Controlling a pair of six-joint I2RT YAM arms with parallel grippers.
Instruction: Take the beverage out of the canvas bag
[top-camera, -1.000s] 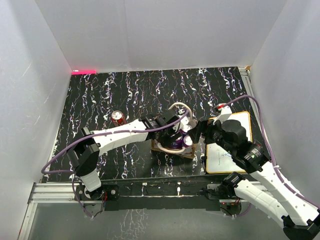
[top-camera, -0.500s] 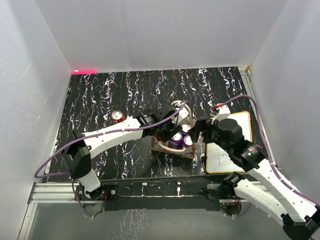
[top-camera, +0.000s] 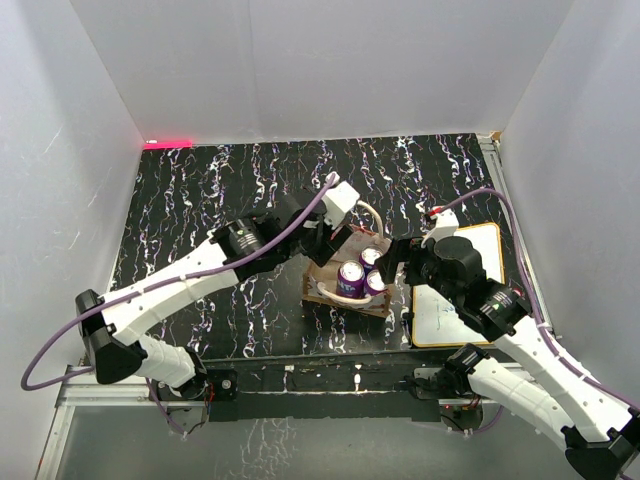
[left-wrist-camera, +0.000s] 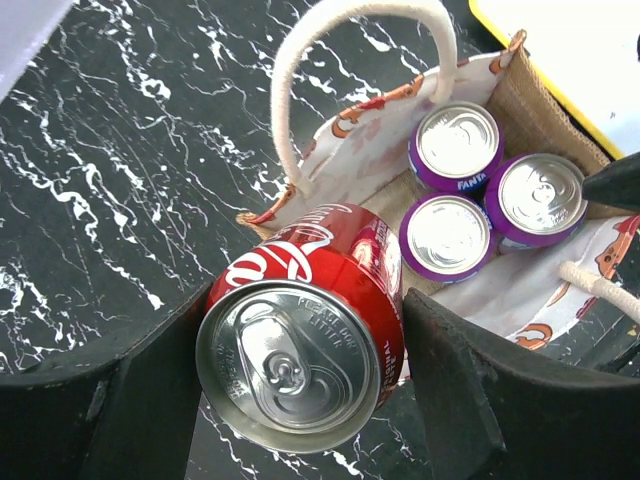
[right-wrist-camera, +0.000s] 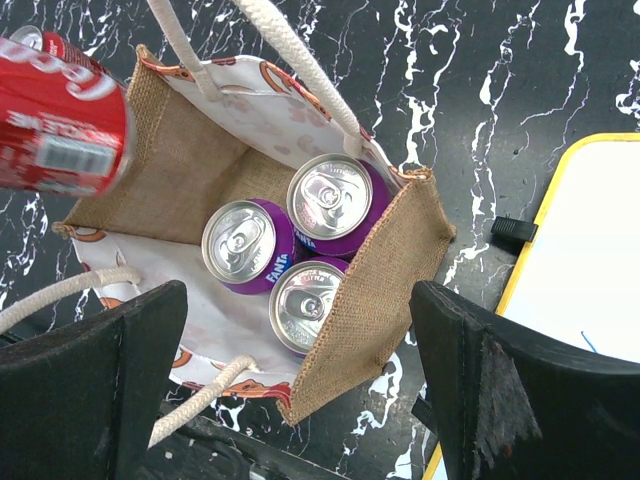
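I need to bring my left gripper down and to the left in the top view next and release, since the spot beside the other red can lies there.
The canvas bag (top-camera: 322, 292) stands open on the black marbled table, tan burlap with cream rope handles. It also shows in the left wrist view (left-wrist-camera: 352, 150) and the right wrist view (right-wrist-camera: 392, 262). Three purple Fanta cans (right-wrist-camera: 248, 246) stand upright inside it (left-wrist-camera: 445, 236). My left gripper (left-wrist-camera: 300, 385) is shut on a red Coca-Cola can (left-wrist-camera: 300, 335) and holds it in the air over the bag's rim; the can also shows in the right wrist view (right-wrist-camera: 55, 122). My right gripper (right-wrist-camera: 300, 395) is open, its jaws on either side of the bag's near corner.
A white yellow-rimmed board (top-camera: 455, 305) lies right of the bag, with a black clip (right-wrist-camera: 514, 230) at its edge. White walls enclose the table on three sides. A pink strip (top-camera: 167, 143) sits at the back left.
My left gripper has risen out of the bag with the red can and moved back and to the left. The left arm now hides the red can on the table. The right gripper barely moved.
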